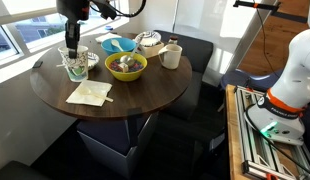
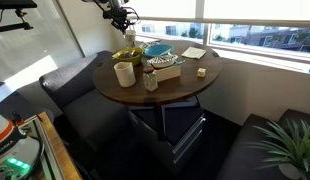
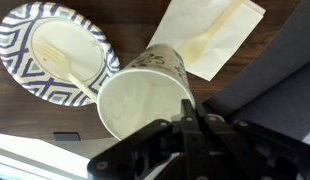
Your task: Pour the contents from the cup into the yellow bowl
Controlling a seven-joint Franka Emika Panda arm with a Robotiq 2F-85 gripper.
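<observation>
The cup (image 1: 74,58) goes down next, and my gripper releases the cup's side on the bare tabletop between the plate and napkin below, as that gap is clear.
In the wrist view my gripper (image 3: 183,118) is shut on the near rim of the pale cup (image 3: 143,98). The cup has dark markings on its side, and its open mouth faces the camera with a white inside. In an exterior view the gripper (image 1: 73,38) hangs over the cup (image 1: 74,58) at the table's left side, by the window. I cannot tell whether the cup is lifted. The yellow bowl (image 1: 125,67) sits near the table's middle, to the right of the cup. The gripper also shows in an exterior view (image 2: 120,20).
A blue-patterned plate (image 3: 55,50) with a wooden fork lies beside the cup. A napkin (image 3: 215,35) with a wooden spoon lies on its other side. A light blue bowl (image 1: 118,44), a striped bowl (image 1: 148,42) and a handled mug (image 1: 171,56) stand behind and right of the yellow bowl.
</observation>
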